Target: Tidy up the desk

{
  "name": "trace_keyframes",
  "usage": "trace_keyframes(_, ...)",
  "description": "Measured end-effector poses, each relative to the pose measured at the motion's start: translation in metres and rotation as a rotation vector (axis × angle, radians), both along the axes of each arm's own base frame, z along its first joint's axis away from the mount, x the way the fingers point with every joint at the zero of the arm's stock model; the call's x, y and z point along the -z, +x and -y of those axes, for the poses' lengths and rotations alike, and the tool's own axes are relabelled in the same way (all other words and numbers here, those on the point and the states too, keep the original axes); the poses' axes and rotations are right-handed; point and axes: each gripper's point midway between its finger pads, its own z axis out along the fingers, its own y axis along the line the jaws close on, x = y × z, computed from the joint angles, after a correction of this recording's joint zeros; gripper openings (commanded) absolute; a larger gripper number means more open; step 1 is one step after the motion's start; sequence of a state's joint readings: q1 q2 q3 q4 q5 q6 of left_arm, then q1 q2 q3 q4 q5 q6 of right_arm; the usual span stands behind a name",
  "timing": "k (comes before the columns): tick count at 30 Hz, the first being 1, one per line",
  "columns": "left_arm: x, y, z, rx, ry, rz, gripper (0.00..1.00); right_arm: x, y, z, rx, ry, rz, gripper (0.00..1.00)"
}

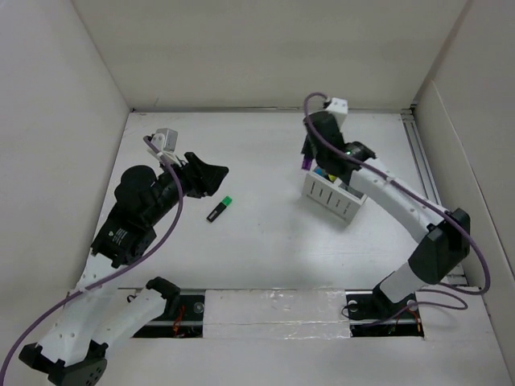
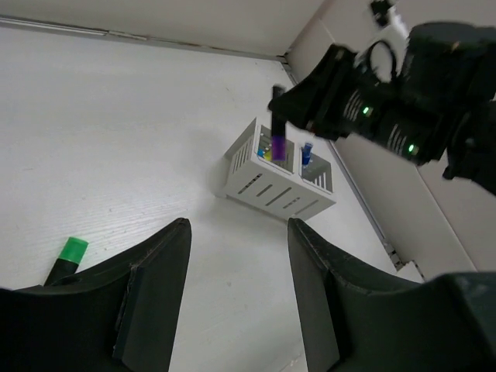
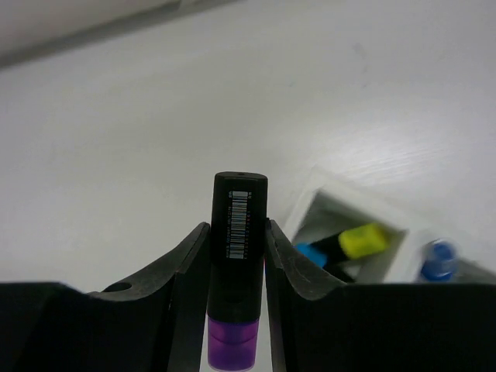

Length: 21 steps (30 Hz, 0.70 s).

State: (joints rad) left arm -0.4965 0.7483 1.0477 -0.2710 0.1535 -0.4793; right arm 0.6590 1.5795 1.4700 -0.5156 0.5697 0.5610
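I will move my right gripper to the right in the top view and down over the yellow highlighter's compartment [image 1: 326, 174] [image 3: 345, 232] to release, as other highlighters already sit there.
The white desk [image 1: 265, 249] has a black highlighter with a green cap [image 1: 219, 209] lying left of centre; it also shows in the left wrist view [image 2: 66, 260]. My left gripper [image 1: 216, 181] is open and empty just above and left of it, its fingers [image 2: 159, 287] partly apart. My right gripper [image 1: 310, 157] is shut on a black highlighter with a purple cap [image 3: 239, 263], cap down, above the left end of the white holder box [image 1: 334, 197]. The purple highlighter also shows in the left wrist view [image 2: 277, 143], over the box [image 2: 275, 186].
The holder box [image 3: 341, 205] holds a yellow-capped highlighter [image 3: 364, 239], a blue-capped one [image 3: 314, 254] and another blue one [image 3: 439, 260] in a neighbouring compartment. White panel walls [image 1: 72, 161] enclose the desk. A metal rail [image 1: 422, 161] runs along the right side.
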Motion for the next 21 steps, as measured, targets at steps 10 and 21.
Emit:
trace_keyframes(10, -0.010, 0.036, 0.028, 0.065, 0.057, 0.032, 0.46, 0.002, 0.055, 0.115, 0.210, -0.086, 0.063, 0.00)
trace_keyframes(21, 0.058, 0.064, 0.076, 0.038, 0.297, -0.034, 0.47, 0.058, 0.045, 0.107, 0.181, -0.191, 0.016, 0.00)
